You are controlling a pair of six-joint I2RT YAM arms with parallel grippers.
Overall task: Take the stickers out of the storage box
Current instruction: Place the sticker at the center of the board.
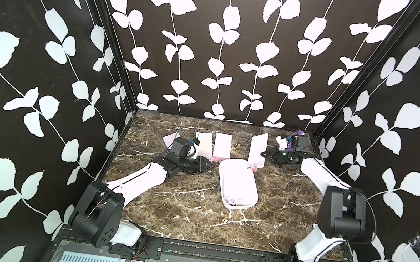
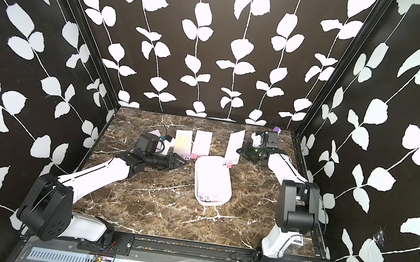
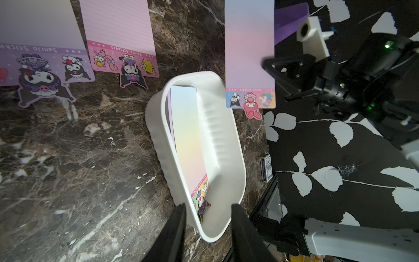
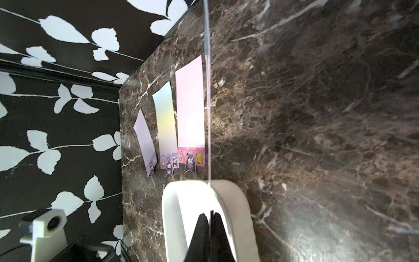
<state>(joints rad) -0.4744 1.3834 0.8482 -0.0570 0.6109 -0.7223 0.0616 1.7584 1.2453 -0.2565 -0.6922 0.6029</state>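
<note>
My right gripper lowers away from the box next and releases the sticker sheet onto the tabletop between box and purple wedge [image 4: 257, 161], which is bare.
The white storage box [image 1: 223, 188] [image 2: 198, 179] lies mid-table with stickers [image 1: 234, 201] [image 3: 188, 140] inside it, cartoon ends toward the front. My right gripper [image 1: 265, 154] [image 4: 210, 213] is shut on a pink-lilac sticker sheet [image 1: 258, 146] [image 3: 249, 52], held up above the box's far end and seen edge-on in the right wrist view. Three more sheets lie flat behind the box: pink [image 1: 222, 145] [image 4: 190, 108], rainbow [image 1: 205, 143] [image 4: 164, 120] and lilac [image 4: 145, 140]. My left gripper [image 1: 210, 166] [image 3: 208, 205] is open just left of the box, holding nothing.
A purple wedge [image 1: 299, 133] stands in the back right corner behind the right arm. A blue playing card box [image 3: 266, 167] sits by the right edge of the table. Patterned walls close in three sides.
</note>
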